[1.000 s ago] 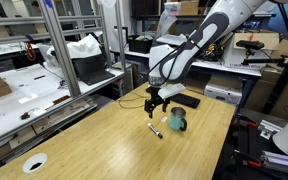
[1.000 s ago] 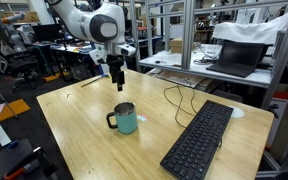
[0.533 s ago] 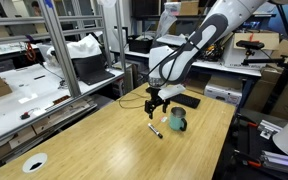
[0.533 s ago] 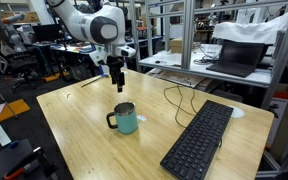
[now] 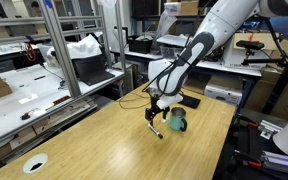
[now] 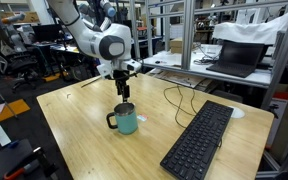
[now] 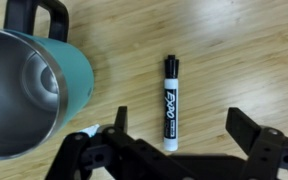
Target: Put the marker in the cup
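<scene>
My gripper should lower slightly outward next, with its open fingers on both sides of the marker's white end (image 7: 171, 134), because that end points into the gap between them.
The marker (image 7: 170, 102) lies flat on the wooden table, white body with a black cap, next to the cup. It also shows in an exterior view (image 5: 156, 130). The teal cup (image 7: 24, 92) stands upright with its handle at the top of the wrist view; it shows in both exterior views (image 5: 177, 122) (image 6: 125, 119). My gripper (image 7: 180, 128) is open, pointing down just above the marker, which lies between the two fingers. In both exterior views the gripper (image 5: 154, 113) (image 6: 121, 97) hangs low beside the cup. It holds nothing.
A black keyboard (image 6: 199, 138) lies on the table beyond the cup, with a black cable (image 6: 172, 98) behind it. A white round disc (image 5: 34, 162) sits near the table's near corner. Shelving and desks with a laptop (image 6: 234, 57) surround the table.
My gripper has moved down and closer to the cup, so it now hangs low over the marker. The cup and the marker have not moved.
</scene>
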`<state>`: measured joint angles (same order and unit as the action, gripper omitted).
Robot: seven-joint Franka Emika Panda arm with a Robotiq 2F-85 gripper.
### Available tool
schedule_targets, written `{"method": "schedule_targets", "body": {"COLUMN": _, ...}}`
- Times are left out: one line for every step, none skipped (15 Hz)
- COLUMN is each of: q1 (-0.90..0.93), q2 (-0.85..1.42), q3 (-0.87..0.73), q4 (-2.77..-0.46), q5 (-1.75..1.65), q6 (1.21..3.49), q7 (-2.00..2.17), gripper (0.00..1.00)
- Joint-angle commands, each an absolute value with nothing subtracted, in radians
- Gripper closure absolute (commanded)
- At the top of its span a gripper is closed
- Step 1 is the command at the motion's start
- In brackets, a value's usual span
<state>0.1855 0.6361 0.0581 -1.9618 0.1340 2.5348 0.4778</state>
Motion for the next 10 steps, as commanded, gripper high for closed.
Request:
{"method": "schedule_targets", "body": {"q1": 0.204, "q2": 0.718, "q3": 0.036, "q4": -1.877, "q5": 0.151, "q6": 2.555, "q7": 0.485, "gripper": 0.0}}
{"method": "schedule_targets", "body": {"q1": 0.211, "q2": 0.742, "q3": 0.03, "q4": -1.854, "q5": 0.148, "q6": 2.559, "q7": 0.492, "gripper": 0.0}}
{"method": "schedule_targets", "body": {"q1": 0.215, "q2": 0.762, "q3": 0.027, "q4": -1.83, "q5": 0.147, "q6": 2.555, "q7": 0.496, "gripper": 0.0}}
{"method": "schedule_targets", "body": {"q1": 0.221, "q2": 0.779, "q3": 0.023, "q4": -1.808, "q5": 0.145, "q6": 2.551, "q7": 0.503, "gripper": 0.0}}
{"method": "schedule_targets", "body": {"q1": 0.223, "q2": 0.793, "q3": 0.022, "q4": -1.791, "q5": 0.146, "q6": 2.55, "q7": 0.503, "gripper": 0.0}}
{"method": "schedule_targets", "body": {"q1": 0.229, "q2": 0.809, "q3": 0.019, "q4": -1.769, "q5": 0.144, "q6": 2.546, "q7": 0.507, "gripper": 0.0}}
{"method": "schedule_targets", "body": {"q1": 0.232, "q2": 0.82, "q3": 0.018, "q4": -1.752, "q5": 0.142, "q6": 2.54, "q7": 0.505, "gripper": 0.0}}
{"method": "schedule_targets", "body": {"q1": 0.235, "q2": 0.834, "q3": 0.015, "q4": -1.735, "q5": 0.139, "q6": 2.534, "q7": 0.503, "gripper": 0.0}}
{"method": "schedule_targets", "body": {"q1": 0.234, "q2": 0.845, "q3": 0.015, "q4": -1.721, "q5": 0.139, "q6": 2.53, "q7": 0.495, "gripper": 0.0}}
{"method": "schedule_targets", "body": {"q1": 0.231, "q2": 0.856, "q3": 0.016, "q4": -1.708, "q5": 0.141, "q6": 2.525, "q7": 0.49, "gripper": 0.0}}
